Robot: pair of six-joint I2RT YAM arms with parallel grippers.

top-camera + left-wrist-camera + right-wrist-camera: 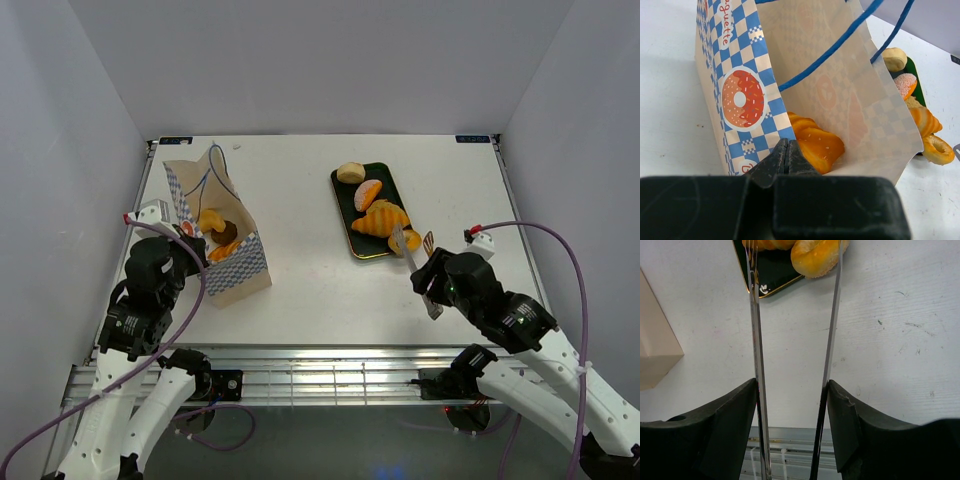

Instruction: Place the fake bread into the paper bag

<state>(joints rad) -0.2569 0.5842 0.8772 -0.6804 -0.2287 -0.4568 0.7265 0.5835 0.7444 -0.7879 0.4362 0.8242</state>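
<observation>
My right gripper moves down next until the open tongs [756, 340] sit around the ring [815, 259], then squeezes. The ring lies below and outward of the gripper, between the tips of the tongs.
The paper bag [215, 250] stands upright at the left with its mouth open. An orange ridged bread piece [815, 142] and a brown one [227, 231] sit inside it. My left gripper [188, 235] is shut on the bag's upper rim [786, 150]. The rest of the fake bread lies on a dark tray [352, 195]: a round bun [350, 172], a wedge [369, 193], a ridged loaf [380, 218] and a ring [405, 240]. My right gripper [432, 283] holds metal tongs [756, 340], whose open tips straddle the ring [817, 255].
White walls close the table in on three sides. An aluminium rail [330, 365] runs along the near edge. Bare tabletop [300, 230] lies between the bag and the tray.
</observation>
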